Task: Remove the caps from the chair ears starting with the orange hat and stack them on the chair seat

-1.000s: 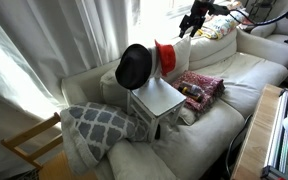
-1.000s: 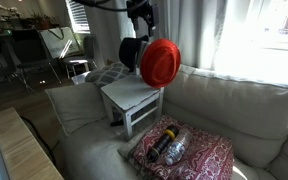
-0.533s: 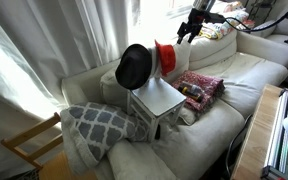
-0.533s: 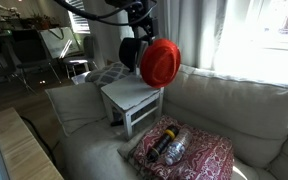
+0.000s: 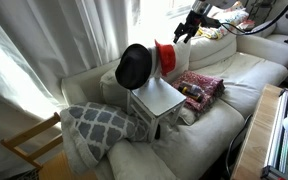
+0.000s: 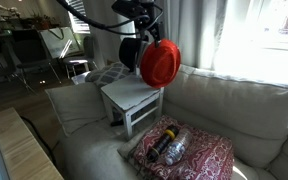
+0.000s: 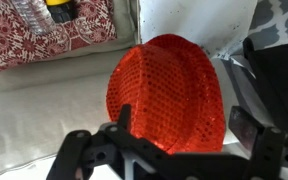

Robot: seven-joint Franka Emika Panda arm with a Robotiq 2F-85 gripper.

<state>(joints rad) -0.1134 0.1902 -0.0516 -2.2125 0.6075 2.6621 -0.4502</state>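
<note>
My gripper moves down toward the chair and onto the upper part of the orange hat (image 5: 165, 56) (image 7: 174, 126) below it next, since the spread fingers straddle the orange hat's top.
The orange hat (image 5: 165, 56) hangs on one chair ear of the small white chair on the sofa; it also shows in an exterior view (image 6: 159, 63) and fills the wrist view (image 7: 169, 92). The larger black hat (image 5: 134, 67) hangs on the other ear, half hidden behind the orange one in an exterior view (image 6: 131, 50). The pale chair seat (image 5: 158, 97) is bare, and shows too in an exterior view (image 6: 129, 94). My gripper (image 5: 185, 31) is open, above and beside the orange hat, its fingers (image 7: 182, 125) spread wide apart around the hat's crown in the wrist view.
A red patterned cushion (image 5: 196, 88) with a bottle on it lies next to the chair. A grey and white patterned pillow (image 5: 96, 126) lies on the sofa's other side. A bare light-wood chair frame (image 5: 29, 143) stands by the curtain.
My gripper has moved down and closer to the orange hat. The hats and chair have not moved.
</note>
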